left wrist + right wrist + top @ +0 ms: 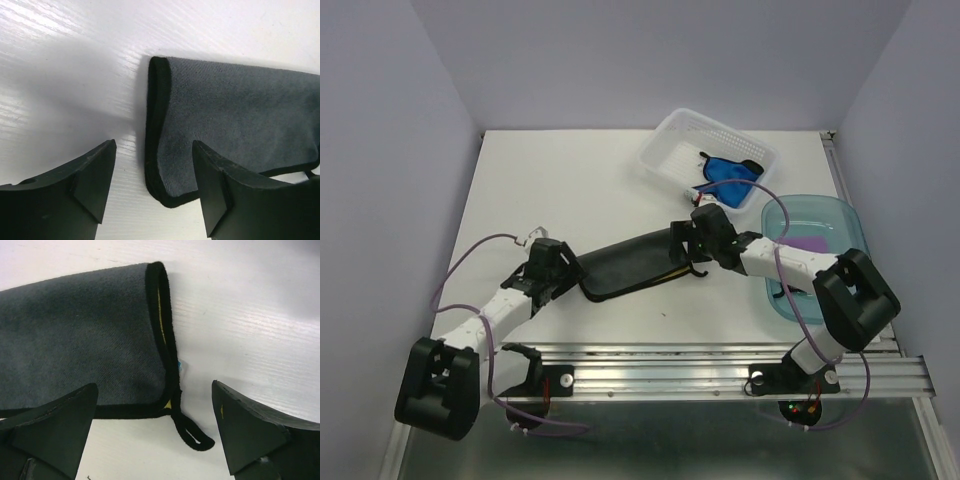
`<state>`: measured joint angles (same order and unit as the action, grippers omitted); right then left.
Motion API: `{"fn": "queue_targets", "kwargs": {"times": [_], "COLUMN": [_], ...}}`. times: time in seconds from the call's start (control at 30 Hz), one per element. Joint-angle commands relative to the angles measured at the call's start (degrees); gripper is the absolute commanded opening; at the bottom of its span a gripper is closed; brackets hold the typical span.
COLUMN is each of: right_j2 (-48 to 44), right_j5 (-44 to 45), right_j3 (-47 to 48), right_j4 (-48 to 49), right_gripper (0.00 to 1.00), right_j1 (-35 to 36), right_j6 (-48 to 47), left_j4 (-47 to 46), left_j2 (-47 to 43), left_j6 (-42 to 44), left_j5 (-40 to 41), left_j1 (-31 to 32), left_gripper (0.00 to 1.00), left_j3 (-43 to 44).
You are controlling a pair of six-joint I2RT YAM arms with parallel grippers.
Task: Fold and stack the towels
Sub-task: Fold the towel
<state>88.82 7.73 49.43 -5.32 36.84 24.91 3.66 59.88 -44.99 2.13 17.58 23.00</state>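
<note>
I will next lower my right gripper onto the towel's end edge (172, 382) beside the hanging loop (192, 432), because that edge is already between the gripper's open fingers.
A grey towel with a black border (625, 265) lies folded in a long strip on the white table. My left gripper (566, 272) is open at its left end; the left wrist view shows the towel's corner (165, 190) between the open fingers. My right gripper (694, 248) is open at its right end; the right wrist view shows the towel (85, 335), a yellow layer (168, 404) peeking from inside, and its hanging loop (192, 432). A bright blue towel (728, 170) lies in the white basket (685, 135). A purple towel (808, 243) lies in the blue-green tray (820, 212).
The white perforated basket stands at the back right and the translucent tray beneath the right arm. A metal rail (720, 365) runs along the near edge. Grey walls enclose the table.
</note>
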Motion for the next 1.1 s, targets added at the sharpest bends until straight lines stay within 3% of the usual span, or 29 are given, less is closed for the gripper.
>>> {"fn": "queue_targets", "kwargs": {"times": [0.0, 0.27, 0.4, 0.6, 0.83, 0.87, 0.93, 1.03, 1.07], "right_j2": [2.75, 5.84, 7.07, 8.92, 8.83, 8.66, 8.22, 7.08, 6.64], "right_j5": [2.73, 2.73, 3.08, 4.49, 3.09, 2.74, 2.29, 3.43, 4.39], "right_j3": [4.97, 6.99, 7.08, 6.30, 4.28, 4.10, 3.66, 2.78, 2.78], "right_j4": [-3.29, -3.91, -4.17, -5.40, -5.31, -5.31, -5.49, -6.01, -6.19], "right_gripper": [1.00, 0.81, 0.76, 0.63, 0.38, 0.30, 0.26, 0.14, 0.04], "right_j1": [0.51, 0.43, 0.43, 0.51, 0.43, 0.51, 0.43, 0.43, 0.43], "right_j6": [2.87, 4.01, 4.36, 5.15, 6.03, 6.03, 5.77, 4.37, 4.10], "left_j4": [-2.43, -4.89, -5.68, -6.30, -7.17, -7.35, -7.97, -9.19, -9.46], "left_j2": [2.17, 8.32, 11.66, 12.11, 11.84, 11.75, 11.67, 11.40, 11.40], "left_j6": [0.61, 1.75, 2.19, 2.63, 3.07, 3.16, 3.24, 3.86, 3.95], "left_j5": [1.29, 0.68, 0.16, -0.46, -0.90, -1.25, -1.60, -1.87, -3.43], "left_j1": [0.17, 0.17, 0.17, 0.17, 0.17, 0.26, 0.34, 0.96, 1.14], "left_gripper": [0.66, 0.52, 0.33, 0.15, 0.11, 0.10, 0.09, 0.03, 0.02], "left_j3": [2.31, 3.36, 4.06, 4.15, 3.71, 3.45, 3.28, 2.92, 2.84]}}
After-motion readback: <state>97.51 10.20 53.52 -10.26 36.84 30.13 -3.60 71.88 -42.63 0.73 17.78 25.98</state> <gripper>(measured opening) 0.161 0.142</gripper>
